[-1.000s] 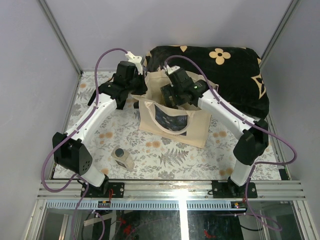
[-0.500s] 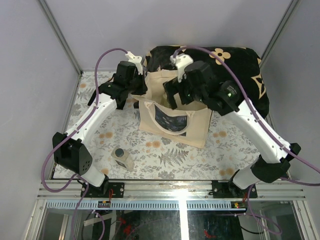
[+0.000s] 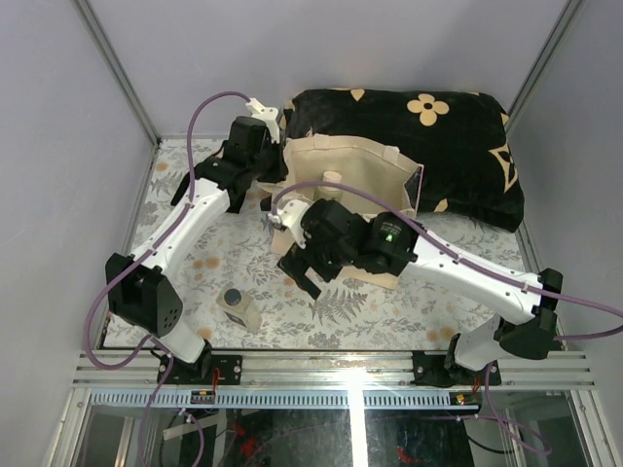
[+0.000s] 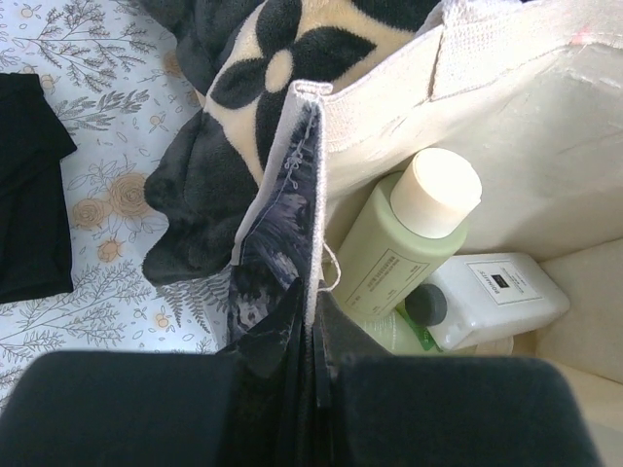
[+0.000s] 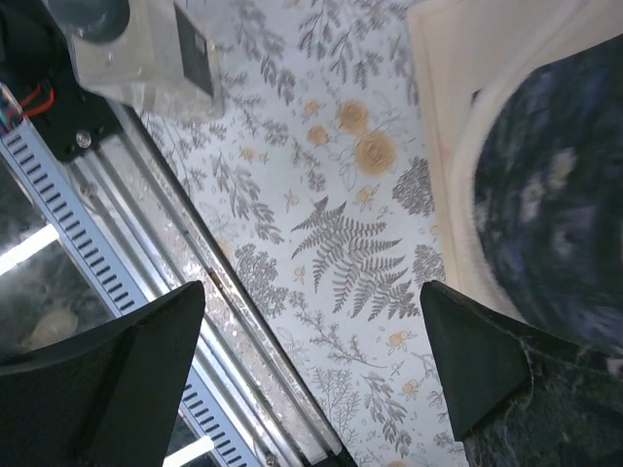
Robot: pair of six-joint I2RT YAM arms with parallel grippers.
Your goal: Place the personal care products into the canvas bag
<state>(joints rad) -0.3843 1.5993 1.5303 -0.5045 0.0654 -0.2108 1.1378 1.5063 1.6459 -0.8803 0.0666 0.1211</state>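
Next, the right gripper goes back and to the left in the top view, then down around the squat bottle's body, which still stands outside the bag point(image 3: 375, 175).
The canvas bag point(image 3: 375, 175) stands open at the back middle of the table. My left gripper point(image 3: 285, 169) is shut on the bag's left rim point(image 4: 313, 175), with the fabric pinched between its fingers point(image 4: 316, 326). Inside the bag lie a pale green bottle point(image 4: 404, 248) with a beige cap, a white bottle point(image 4: 492, 297) with a dark cap, and part of a second green bottle point(image 4: 414, 333) beneath them. The squat clear-tan bottle point(image 3: 239, 308) stands upright on the table at the front left, and it also shows in the right wrist view point(image 5: 136, 49). My right gripper point(image 3: 301, 277) is open and empty above the table in front of the bag point(image 5: 531, 165).
A black cushion with beige flowers point(image 3: 438, 136) lies behind and right of the bag. A black cloth point(image 4: 29, 195) lies on the table left of the bag. The metal front rail point(image 5: 146, 224) runs close to the squat bottle. The tabletop point(image 3: 389, 306) has a floral print.
My right gripper has come up out of the bag and swung forward and left, over the table in front of it. My left gripper has kept its hold on the rim.
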